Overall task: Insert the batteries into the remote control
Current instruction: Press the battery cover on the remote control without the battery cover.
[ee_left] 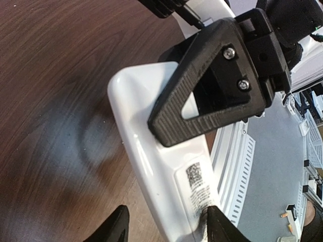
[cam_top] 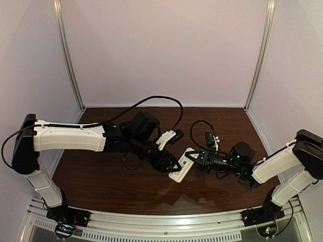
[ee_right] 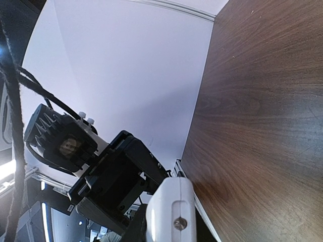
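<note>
I need to move my right gripper outward over the bare wood next and let go of the remote, since that wood lies outward of it and my left gripper straddles the remote's near end.
The remote control [cam_top: 181, 170] is a white handset, plain back with a printed label [ee_left: 198, 184] facing my left wrist camera. My right gripper [cam_top: 195, 157] is shut on its far end, one black ribbed finger [ee_left: 202, 85] lying across the back. In the right wrist view the remote's white end [ee_right: 171, 212] sits between the fingers of the right gripper [ee_right: 164, 224]. My left gripper [ee_left: 166, 224] stands open around the near end. Its right fingertip [ee_left: 219, 227] touches the label edge. Bare wood shows between the left fingertip [ee_left: 117, 228] and the remote. The batteries are out of view.
Dark wooden table [cam_top: 101, 171] with pale walls on three sides and a metal rail [cam_top: 166, 222] along the near edge. Black cables [cam_top: 151, 101] loop above both arms near the middle.
</note>
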{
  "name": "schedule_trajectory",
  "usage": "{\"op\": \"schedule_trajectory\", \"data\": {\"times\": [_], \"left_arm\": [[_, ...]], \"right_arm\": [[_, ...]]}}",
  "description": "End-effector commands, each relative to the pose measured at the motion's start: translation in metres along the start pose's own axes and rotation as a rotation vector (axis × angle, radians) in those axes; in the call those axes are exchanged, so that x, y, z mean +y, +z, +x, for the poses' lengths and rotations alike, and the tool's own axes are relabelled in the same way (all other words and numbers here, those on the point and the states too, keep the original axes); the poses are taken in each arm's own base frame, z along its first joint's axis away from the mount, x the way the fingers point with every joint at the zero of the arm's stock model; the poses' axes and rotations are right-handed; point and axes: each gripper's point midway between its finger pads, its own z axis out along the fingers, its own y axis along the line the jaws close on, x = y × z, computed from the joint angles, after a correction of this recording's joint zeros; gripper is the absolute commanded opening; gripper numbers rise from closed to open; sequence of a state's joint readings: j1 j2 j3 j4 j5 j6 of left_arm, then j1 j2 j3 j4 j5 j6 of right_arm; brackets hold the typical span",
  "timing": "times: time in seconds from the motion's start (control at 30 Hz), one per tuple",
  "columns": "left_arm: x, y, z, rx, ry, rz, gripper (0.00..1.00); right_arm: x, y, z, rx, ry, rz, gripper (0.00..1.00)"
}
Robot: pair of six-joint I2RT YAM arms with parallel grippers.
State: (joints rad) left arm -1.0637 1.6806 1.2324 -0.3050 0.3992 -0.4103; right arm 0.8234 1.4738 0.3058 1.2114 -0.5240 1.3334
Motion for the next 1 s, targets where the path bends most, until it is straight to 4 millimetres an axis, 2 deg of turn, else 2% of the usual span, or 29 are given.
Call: {"op": "schedule_trajectory", "data": {"times": [0.0, 0.53, 0.83, 0.9, 0.97], "left_arm": [[0.026, 0.017, 0.039, 0.112, -0.01, -0.063, 0.55], [0.03, 0.026, 0.068, 0.222, 0.027, -0.119, 0.55], [0.035, 0.026, 0.077, 0.256, 0.017, -0.143, 0.56], [0.035, 0.025, 0.075, 0.249, 0.012, -0.147, 0.58], [0.032, 0.021, 0.064, 0.21, 0.014, -0.149, 0.61]], "right_arm": [[0.083, -0.01, -0.015, -0.052, -0.106, -0.281, 0.0], [0.093, -0.011, -0.023, -0.061, -0.15, -0.266, 0.0], [0.099, -0.013, -0.025, -0.053, -0.166, -0.277, 0.0], [0.098, -0.012, -0.024, -0.047, -0.179, -0.265, 0.0], [0.095, -0.011, -0.024, -0.044, -0.193, -0.24, 0.0]]}}
